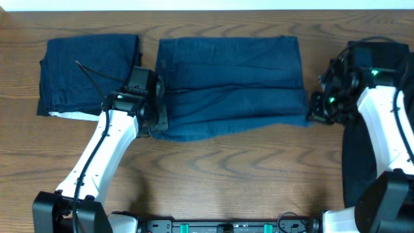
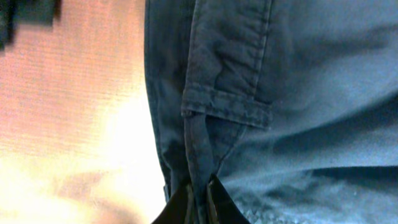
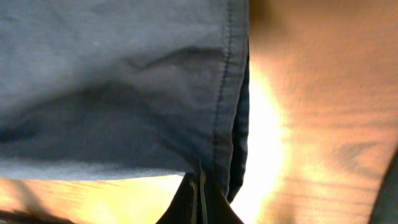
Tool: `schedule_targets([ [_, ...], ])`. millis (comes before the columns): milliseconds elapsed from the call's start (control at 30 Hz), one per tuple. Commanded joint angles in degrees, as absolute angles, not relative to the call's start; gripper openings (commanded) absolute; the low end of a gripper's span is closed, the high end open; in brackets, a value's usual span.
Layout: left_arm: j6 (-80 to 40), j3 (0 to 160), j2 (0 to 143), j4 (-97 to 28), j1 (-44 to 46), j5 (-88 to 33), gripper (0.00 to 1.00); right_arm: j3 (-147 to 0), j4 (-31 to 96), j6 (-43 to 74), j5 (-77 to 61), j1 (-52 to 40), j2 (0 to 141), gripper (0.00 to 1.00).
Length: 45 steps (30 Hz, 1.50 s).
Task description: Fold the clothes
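Note:
The seam is pinched in my left gripper. My left gripper should next pull the seam back and then release it on the tabletop.
A dark navy denim-like garment (image 1: pixel 229 87) with stitched seams lies across the middle of the table, its near part doubled over. My left gripper (image 1: pixel 154 122) is shut on its near left edge; the left wrist view shows a fold of cloth (image 2: pixel 227 109) pinched between the fingertips (image 2: pixel 200 202) and a loop-like band beyond them. My right gripper (image 1: pixel 315 111) is shut on the near right corner; the right wrist view shows the stitched hem (image 3: pixel 221 93) caught between the fingertips (image 3: pixel 200 199). A second navy garment (image 1: pixel 87 71) lies folded at the far left. A black garment (image 1: pixel 359 162) lies at the right edge, partly under my right arm.
The wooden table (image 1: pixel 246 181) runs bare along the near side. A white label or lining (image 1: pixel 71 115) peeks out at the folded garment's near edge. A thin black cable (image 1: pixel 97 74) crosses over that garment toward my left wrist.

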<state>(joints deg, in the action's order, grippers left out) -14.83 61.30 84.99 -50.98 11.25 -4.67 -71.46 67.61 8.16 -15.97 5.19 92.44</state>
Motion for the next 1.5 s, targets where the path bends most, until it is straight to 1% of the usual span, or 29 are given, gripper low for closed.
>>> schedule_targets([
  [0,-15.4,60.3,85.5,-53.4,10.7,-3.8,0.08,-65.8,66.2,9.4,-13.5,5.6,92.9,0.01],
  [167,-15.4,59.1,85.6,-53.8,10.7,-3.8,0.08,-58.2,61.3,12.3,-13.6,5.6,92.9,0.01],
  [367,-15.4,55.8,85.7,-53.7,10.7,-3.8,0.08,-55.1,59.1,12.8,-13.5,5.6,92.9,0.01],
  [400,-15.4,55.0,85.7,-53.6,10.7,-3.8,0.10,-55.1,59.1,12.8,-13.6,5.6,92.9,0.01],
  [467,-16.0,53.3,85.7,-53.7,10.7,-3.9,0.17,-55.1,59.1,12.8,-13.6,5.6,92.9,0.01],
  [500,-16.8,52.3,85.7,-53.7,10.7,-3.9,0.17,-55.1,59.1,12.8,-13.6,5.6,92.9,0.01],
  [567,-17.3,50.9,85.7,-53.5,10.7,-3.9,0.25,-55.1,59.2,12.8,-13.6,5.6,92.9,0.01],
  [600,-17.3,50.3,85.7,-53.5,10.7,-3.8,0.32,-55.1,59.4,12.8,-13.8,5.6,92.9,0.01],
  [633,-17.3,50.1,85.7,-53.5,10.7,-3.8,0.42,-55.1,59.6,12.8,-13.9,5.6,92.9,0.01],
  [667,-17.3,50.1,85.7,-53.5,10.7,-3.8,0.55,-55.1,60.1,12.8,-14.2,5.6,92.9,0.01],
  [700,-17.3,50.1,85.7,-53.4,10.7,-3.8,0.61,-55.1,60.5,12.8,-14.7,5.6,92.9,0.03],
  [733,-17.2,50.1,85.7,-53.0,10.7,-3.8,0.62,-55.4,61.5,12.8,-15.7,5.6,92.9,0.07],
  [800,-17.2,50.6,85.7,-52.4,10.7,-3.8,0.65,-56.9,64.9,12.3,-16.5,5.6,92.9,0.25],
  [833,-17.2,51.1,85.7,-52.4,10.7,-3.8,0.67,-58.3,67.4,11.5,-16.5,5.6,92.9,0.31],
  [933,-17.2,53.1,85.7,-52.4,10.7,-3.8,0.68,-62.9,73.1,10.2,-15.7,5.6,92.9,0.40],
  [1033,-17.3,55.4,85.6,-52.2,10.7,-3.8,0.68,-68.1,76.9,10.2,-12.4,5.6,92.9,0.41],
  [1133,-17.3,56.5,85.6,-49.8,10.7,-3.8,0.68,-72.3,77.4,10.2,-10.5,5.6,92.9,0.40],
  [1167,-17.3,56.5,85.6,-48.1,10.7,-3.8,0.68,-73.2,76.4,10.2,-10.5,5.6,92.9,0.38],
  [1200,-17.3,56.5,85.7,-46.2,10.7,-3.8,0.65,-73.5,74.6,10.2,-10.5,5.6,92.9,0.32],
  [1233,-17.3,56.5,85.7,-44.3,10.7,-3.8,0.59,-73.5,72.3,10.2,-10.6,5.6,92.9,0.26],
  [1333,-17.3,56.5,85.7,-39.2,10.7,-3.8,0.49,-72.4,64.5,10.4,-12.1,5.5,93.0,0.05],
  [1367,-17.3,56.5,85.8,-37.9,10.7,-3.8,0.45,-71.8,62.8,10.8,-13.5,5.5,93.0,0.01],
  [1467,-17.3,56.4,86.2,-35.0,10.7,-3.8,0.35,-69.6,56.6,10.7,-17.5,5.0,93.4,0.01],
])
